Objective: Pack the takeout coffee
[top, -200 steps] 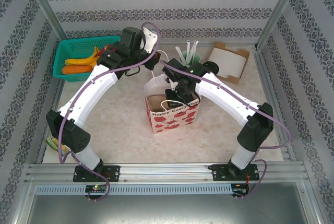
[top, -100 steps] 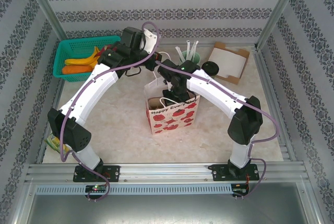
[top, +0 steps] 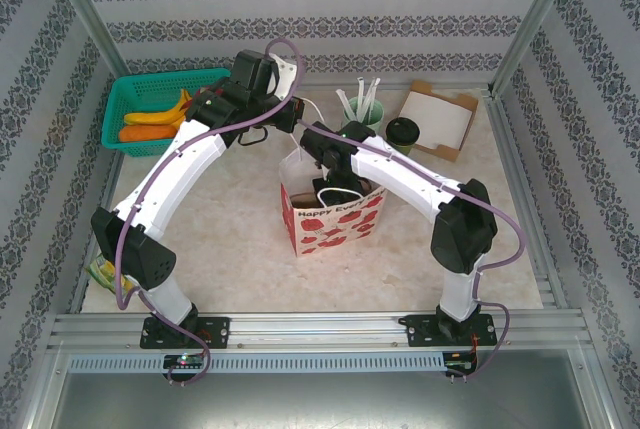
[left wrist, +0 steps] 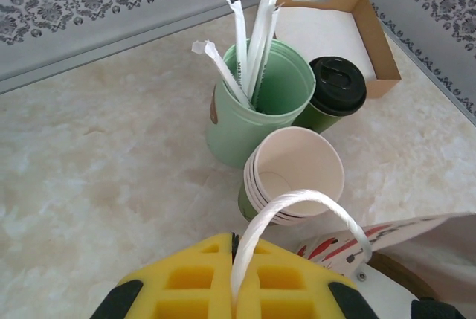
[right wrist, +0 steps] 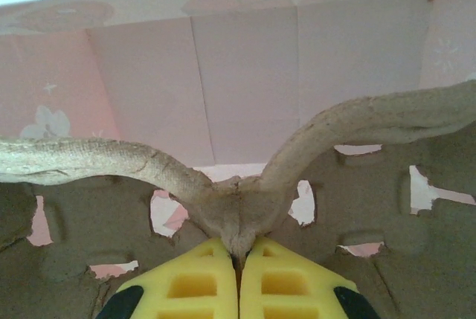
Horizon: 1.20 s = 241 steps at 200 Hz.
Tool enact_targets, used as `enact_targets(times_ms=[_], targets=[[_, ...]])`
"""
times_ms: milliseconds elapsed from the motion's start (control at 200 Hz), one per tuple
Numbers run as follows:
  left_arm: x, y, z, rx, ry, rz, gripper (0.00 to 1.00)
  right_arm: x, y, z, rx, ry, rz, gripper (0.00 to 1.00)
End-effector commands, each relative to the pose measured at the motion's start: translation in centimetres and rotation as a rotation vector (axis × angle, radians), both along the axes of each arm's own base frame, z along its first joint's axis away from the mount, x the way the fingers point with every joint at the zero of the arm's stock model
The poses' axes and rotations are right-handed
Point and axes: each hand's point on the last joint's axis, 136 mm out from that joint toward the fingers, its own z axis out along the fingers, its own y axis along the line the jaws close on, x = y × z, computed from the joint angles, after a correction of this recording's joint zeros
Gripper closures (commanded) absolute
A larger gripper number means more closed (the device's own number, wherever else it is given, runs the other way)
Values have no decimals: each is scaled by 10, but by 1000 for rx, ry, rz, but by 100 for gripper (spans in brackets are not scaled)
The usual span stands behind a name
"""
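The cup carrier is already within the bag's pink sides, so my right gripper will next lower the cup carrier further into the bag point(top: 335, 217) and then release the carrier's centre fold.
The takeout coffee point(top: 403, 131) point(left wrist: 338, 88), a short cup with a black lid, stands on the table behind the strawberry-print paper bag point(top: 335, 217). It is beside the mint-green straw cup point(left wrist: 253, 111) and the stack of lidless cups point(left wrist: 294, 174). My left gripper point(left wrist: 236, 274) point(top: 292, 115) is shut on the bag's white cord handle point(left wrist: 327, 204) and holds it up. My right gripper point(right wrist: 239, 248) point(top: 327, 161) is down inside the bag. It is shut on the centre ridge of a brown pulp cup carrier point(right wrist: 357, 207), with the bag's pink inner wall point(right wrist: 245, 73) ahead of it.
A teal basket point(top: 128, 89) holding bananas and a carrot sits at the back left. An open cardboard tray point(top: 440, 119) point(left wrist: 375, 44) lies at the back right, just behind the coffee. A small green-yellow packet point(top: 100, 271) lies by the left arm's base.
The right arm has swung left and its gripper has shifted left inside the bag, uncovering the coffee cup behind it. The left gripper still holds the handle.
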Motion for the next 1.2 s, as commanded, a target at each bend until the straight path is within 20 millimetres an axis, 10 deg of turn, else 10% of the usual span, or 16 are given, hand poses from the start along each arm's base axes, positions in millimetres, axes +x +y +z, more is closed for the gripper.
enact_targets(times_ms=[0, 310, 799, 909, 1059, 1199], targets=[[6, 7, 14, -39, -15, 50, 100, -6, -8, -12, -57, 12, 18, 100], [-4, -2, 18, -83, -12, -14, 100, 1, -8, -39, -89, -3, 18, 98], [-5, -7, 14, -82, 0, -52, 100, 4, 2, -18, -6, -91, 66, 46], [-5, -6, 14, -80, -3, -54, 100, 2, -3, -27, -28, -81, 75, 57], [-5, -7, 13, -83, 2, -58, 100, -5, -8, -51, -73, -22, 88, 99], [-5, -8, 13, -86, 6, -66, 100, -7, -11, -69, -107, 9, 82, 100]])
